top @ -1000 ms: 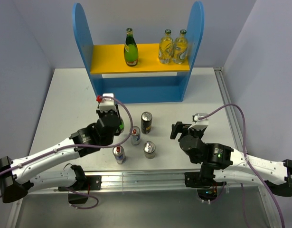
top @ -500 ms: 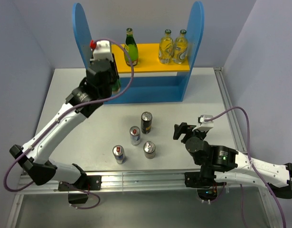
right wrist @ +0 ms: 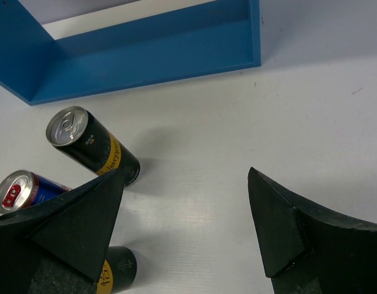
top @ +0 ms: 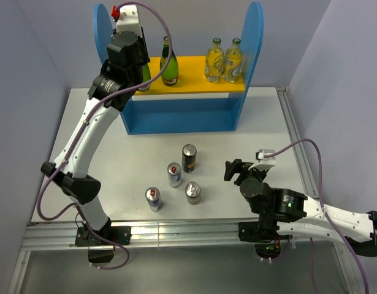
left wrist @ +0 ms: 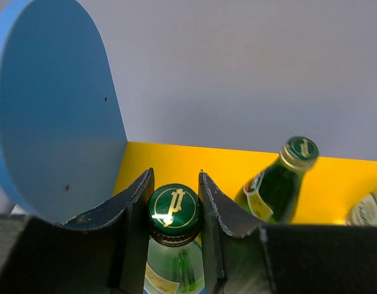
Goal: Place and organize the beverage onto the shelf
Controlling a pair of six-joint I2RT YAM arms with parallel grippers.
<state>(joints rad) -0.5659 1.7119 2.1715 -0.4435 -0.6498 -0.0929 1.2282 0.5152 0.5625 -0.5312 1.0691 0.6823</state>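
Note:
I need to move my left gripper outward next, over the bare yellow board [left wrist: 187,165] beside the second bottle, to let go of the held bottle's neck, because that bottle is at the board's front edge.
My left gripper [top: 137,66] is shut on the neck of a green glass bottle [left wrist: 174,211], holding it upright over the left end of the shelf's yellow upper board [top: 194,81], by the left side panel [left wrist: 53,122]. I cannot tell if the bottle touches the board. A second green bottle [top: 169,61] stands on the board to its right. Two black-gold cans [top: 189,158] [top: 193,193] and two silver-blue cans [top: 175,174] [top: 154,199] stand on the table. My right gripper [top: 234,169] is open and empty, right of the cans.
Two pale glass bottles [top: 224,60] stand at the right end of the yellow board. The shelf's blue lower tier [right wrist: 145,49] holds nothing. The right wrist view shows a black-gold can [right wrist: 93,147] and a silver-blue can [right wrist: 22,190] left of the fingers.
My left arm has carried the green bottle from the table beside the cans up to the left end of the yellow board. The right arm has shifted slightly, gripper still open.

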